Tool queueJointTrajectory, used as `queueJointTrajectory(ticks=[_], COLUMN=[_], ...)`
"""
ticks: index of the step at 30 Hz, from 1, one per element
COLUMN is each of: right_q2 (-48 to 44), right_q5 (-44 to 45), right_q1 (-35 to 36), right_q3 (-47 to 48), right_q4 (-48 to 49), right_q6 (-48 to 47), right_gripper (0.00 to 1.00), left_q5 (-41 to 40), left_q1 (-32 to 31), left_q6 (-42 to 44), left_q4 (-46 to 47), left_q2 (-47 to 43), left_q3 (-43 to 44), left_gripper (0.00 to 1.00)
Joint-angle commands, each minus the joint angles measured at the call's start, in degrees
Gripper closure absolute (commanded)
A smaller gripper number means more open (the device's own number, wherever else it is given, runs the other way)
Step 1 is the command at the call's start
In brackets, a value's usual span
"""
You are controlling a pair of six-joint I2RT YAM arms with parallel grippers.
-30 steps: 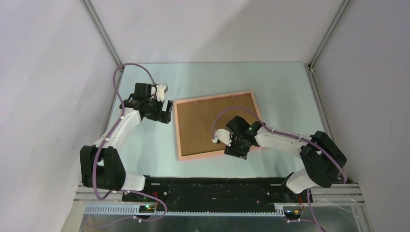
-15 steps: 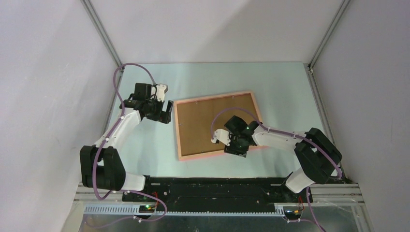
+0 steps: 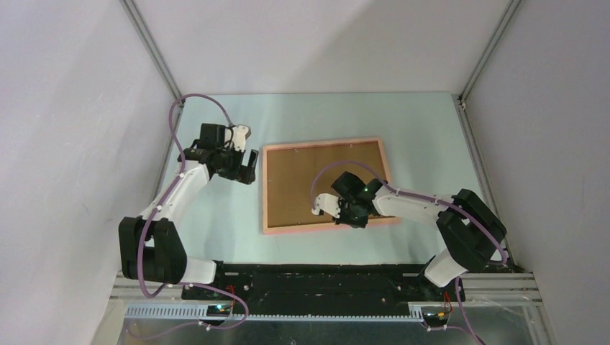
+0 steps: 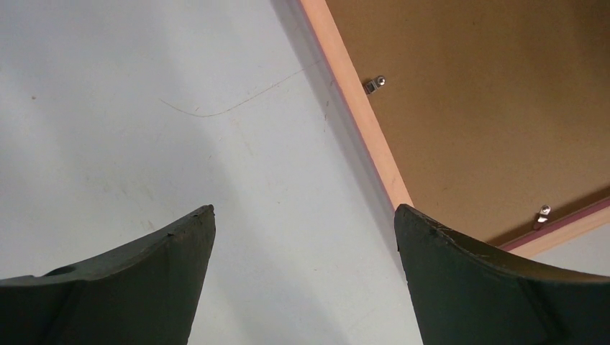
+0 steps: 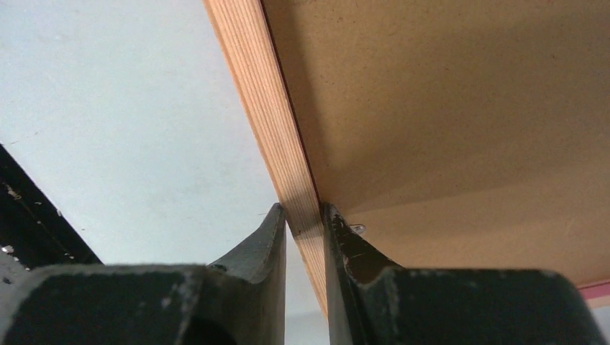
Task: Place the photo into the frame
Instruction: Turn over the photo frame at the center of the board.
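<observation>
My right gripper needs to raise the frame's near bar and move it outward, tipping the flat frame before releasing it, since the frame's far bar (image 3: 325,143) lies that way.
The salmon-pink frame (image 3: 270,188) lies face down mid-table, with the brown backing board (image 3: 302,180) filling it. The photo is hidden. My right gripper (image 3: 351,218) is shut on the frame's near rail; in the right wrist view the fingers (image 5: 262,248) pinch the wooden rail (image 5: 266,108) from both sides. My left gripper (image 3: 248,167) is open and empty just left of the frame's far left corner. In the left wrist view the frame's rail (image 4: 360,115) runs past the right fingertip (image 4: 446,251), with bare table between the fingers.
Small metal retaining clips (image 4: 372,84) sit along the inner edge of the frame. White enclosure walls surround the pale table (image 3: 216,215). The black base rail (image 3: 316,277) runs along the near edge.
The frame has turned clockwise and now lies nearly square to the table. My right gripper has shifted slightly left along the near rail. The left arm has not moved.
</observation>
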Motion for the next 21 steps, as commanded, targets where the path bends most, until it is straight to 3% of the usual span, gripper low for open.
queueJointTrajectory(ticks=[1,11,21], right_q2=[-0.66,-1.86,0.26], right_q5=[-1.65,-7.73,-15.91], right_q1=[-0.17,-2.64,-7.21], right_q3=[2.9,9.45,21.79], right_q4=[-3.03,-7.63,-16.05], right_q6=[2.71,4.76,7.69], right_gripper=[0.99,1.0,1.0], left_q5=[4.04,7.79,-10.33], left_q1=[0.32,-3.35,-29.66], left_q6=[3.13,13.1,20.14], left_q4=[1.1,4.09,4.07], left_q2=[-4.09,-19.98,-26.17], left_q3=[-0.75,-6.73,-8.8], left_gripper=[0.02,0.02,0.02])
